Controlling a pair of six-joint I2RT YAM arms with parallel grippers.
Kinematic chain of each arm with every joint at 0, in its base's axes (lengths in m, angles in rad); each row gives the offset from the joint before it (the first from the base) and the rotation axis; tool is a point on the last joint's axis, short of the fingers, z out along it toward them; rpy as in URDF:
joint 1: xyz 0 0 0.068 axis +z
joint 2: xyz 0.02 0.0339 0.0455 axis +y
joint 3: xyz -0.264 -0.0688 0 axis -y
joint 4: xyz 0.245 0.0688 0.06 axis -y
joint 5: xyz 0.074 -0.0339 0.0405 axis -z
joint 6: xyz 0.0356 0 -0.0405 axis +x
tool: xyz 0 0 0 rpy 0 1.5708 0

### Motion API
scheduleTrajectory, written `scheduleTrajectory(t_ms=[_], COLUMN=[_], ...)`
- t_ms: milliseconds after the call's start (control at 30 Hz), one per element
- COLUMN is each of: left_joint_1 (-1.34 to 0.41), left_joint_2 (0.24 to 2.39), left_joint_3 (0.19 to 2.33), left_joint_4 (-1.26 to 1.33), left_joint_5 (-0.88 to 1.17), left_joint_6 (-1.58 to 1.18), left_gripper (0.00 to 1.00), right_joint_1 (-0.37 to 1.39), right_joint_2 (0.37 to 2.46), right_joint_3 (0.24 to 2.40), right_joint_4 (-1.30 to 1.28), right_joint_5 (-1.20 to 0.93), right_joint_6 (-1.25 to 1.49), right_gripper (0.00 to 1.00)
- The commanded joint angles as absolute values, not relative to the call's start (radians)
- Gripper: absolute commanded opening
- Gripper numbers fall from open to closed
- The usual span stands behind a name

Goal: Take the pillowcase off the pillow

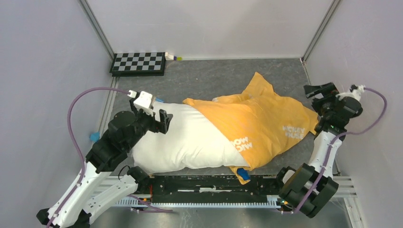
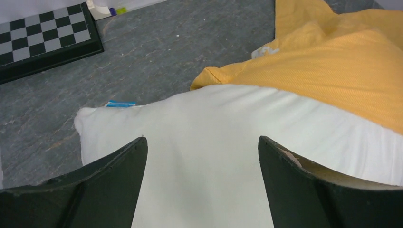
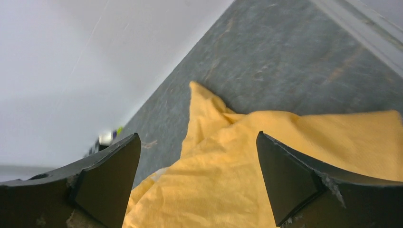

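Note:
My right gripper moves down and to its left in the top view onto the pillowcase's far edge next, since that edge trails loose there.
The white pillow lies across the grey table, its left half bare. The pillowcase, orange-yellow side up with white lettering, covers its right half and trails to the back right; a blue bit shows at its near edge. My left gripper is open, hovering over the pillow's left end; the left wrist view shows the pillow between the fingers and the pillowcase beyond. My right gripper is open and empty at the far right, above the pillowcase's right edge.
A black-and-white checkerboard lies at the back left corner with a small white object beside it. A small blue tag lies on the table by the pillow's corner. Grey walls close in both sides. A black rail runs along the near edge.

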State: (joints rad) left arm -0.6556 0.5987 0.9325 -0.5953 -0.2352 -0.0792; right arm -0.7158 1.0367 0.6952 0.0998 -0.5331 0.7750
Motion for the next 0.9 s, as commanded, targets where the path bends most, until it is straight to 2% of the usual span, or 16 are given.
scheduleTrajectory(t_ms=[0, 67, 233, 400, 567, 767, 867], left_joint_1=[-0.651, -0.651, -0.651, -0.65, -0.65, -0.652, -0.675], left_joint_2=[0.704, 0.79, 0.959, 1.035, 1.061, 1.054, 1.025], left_joint_3=[1.026, 1.071, 1.15, 1.141, 1.072, 0.932, 0.859], left_joint_4=[-0.614, -0.649, -0.719, -0.705, -0.669, -0.633, -0.594], left_joint_5=[-0.173, -0.174, -0.197, -0.253, -0.2, -0.081, -0.035], left_joint_6=[-0.094, -0.12, -0.187, -0.286, -0.362, -0.47, -0.552], left_gripper=[0.95, 1.0, 1.0, 1.0, 1.0, 1.0, 0.98], right_joint_1=[-0.522, -0.421, -0.265, -0.15, -0.074, -0.06, -0.053], right_joint_2=[1.069, 1.117, 1.202, 1.279, 1.301, 1.333, 1.366], right_joint_3=[0.855, 0.915, 0.976, 0.999, 0.968, 0.902, 0.942], right_joint_4=[0.034, -0.029, -0.077, -0.092, -0.064, -0.098, -0.231], right_joint_5=[-0.491, -0.47, -0.462, -0.443, -0.396, -0.246, -0.045], right_joint_6=[0.556, 0.485, 0.401, 0.388, 0.433, 0.618, 0.719], right_gripper=[0.98, 0.98, 0.98, 0.98, 0.98, 0.98, 0.98])
